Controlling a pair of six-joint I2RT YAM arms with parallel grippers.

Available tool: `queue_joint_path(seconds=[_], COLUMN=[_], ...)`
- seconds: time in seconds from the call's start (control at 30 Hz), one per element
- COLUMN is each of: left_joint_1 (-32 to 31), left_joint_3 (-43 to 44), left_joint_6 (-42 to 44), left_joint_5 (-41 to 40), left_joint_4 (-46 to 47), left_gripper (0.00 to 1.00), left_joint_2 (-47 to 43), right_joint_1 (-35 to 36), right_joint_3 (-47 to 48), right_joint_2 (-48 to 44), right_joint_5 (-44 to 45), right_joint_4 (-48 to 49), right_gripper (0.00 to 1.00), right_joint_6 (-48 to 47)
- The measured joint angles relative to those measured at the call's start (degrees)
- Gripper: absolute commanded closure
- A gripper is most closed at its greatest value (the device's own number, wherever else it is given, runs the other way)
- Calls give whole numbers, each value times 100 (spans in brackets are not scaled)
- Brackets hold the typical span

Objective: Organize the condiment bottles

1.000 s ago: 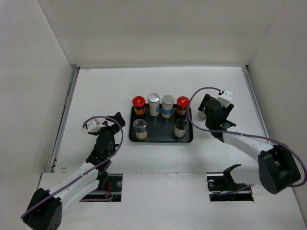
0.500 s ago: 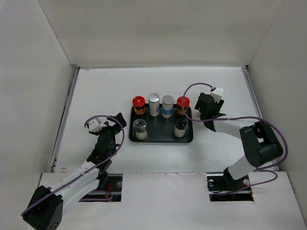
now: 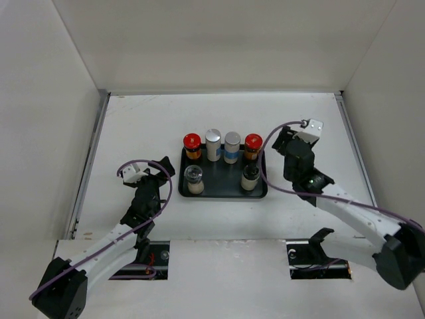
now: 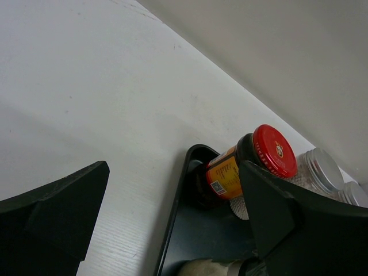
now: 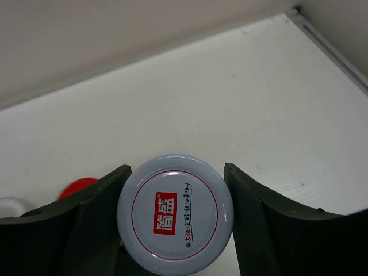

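I should next use my right gripper to carry the white-lidded jar left in the top view and down, releasing it into the empty gap between shaker (image 3: 194, 175) and black-capped bottle.
Six condiment bottles stand on the black tray (image 3: 222, 196): two red-capped jars (image 3: 192, 141) (image 3: 253, 141), two silver-lidded ones (image 3: 213, 137) (image 3: 232, 139), a grey-lidded shaker (image 3: 194, 175) and a black-capped bottle (image 3: 250, 175). A white-lidded jar (image 5: 175, 214) with a red logo sits between the fingers of my right gripper (image 5: 175, 168), which press its lid on both sides. From above, the right gripper (image 3: 290, 149) hides that jar, just right of the tray. My left gripper (image 3: 165, 168) (image 4: 172, 167) stands open at the tray's left edge (image 4: 175, 201), facing a red-capped jar (image 4: 253, 164).
White walls close in the table on three sides, with a metal strip (image 3: 94, 146) along the left edge. The right arm's cable (image 3: 272, 139) loops close to the tray's right side. Bare tabletop lies behind and beside the tray.
The right gripper's fingers have closed in onto the white-lidded jar, and the right arm has shifted its pose beside the tray. The left arm has stayed put.
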Motion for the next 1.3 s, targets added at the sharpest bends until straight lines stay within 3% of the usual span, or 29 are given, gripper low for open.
queue_joint_path(seconds=[0.17,0.37,0.7,1.0,1.07,1.17,1.3], left_joint_1=[4,4,81,81,87,92,63], left_joint_3=[0,0,0,0,7,46,236], left_joint_6=[0,2,0,4,2,4,4], left_joint_5=[-28,-122,-177,-177,-203,-328,-457], left_joint_4=[-7,-11,-103,-273,-308,-365,-682], left_gripper=[0,0,0,0,0,0,0], left_joint_2=[-39,-138,-140,164,221,398,511], right_joint_1=[1436,2691,2881,2881,2881,2896,2924], right_joint_3=[275,667,684,684,682,682,678], right_joint_2=[-688,101,2262,3215,3274,3257,2894], right_joint_5=[302,4,-857,-949,-929,-855,-765], right_joint_4=[28,129,625,1327,1473,1672,1694], right_gripper=[45,45,43,38,27,0,0], right_joint_6=[-463,-527,-310,-52,-33,26,13])
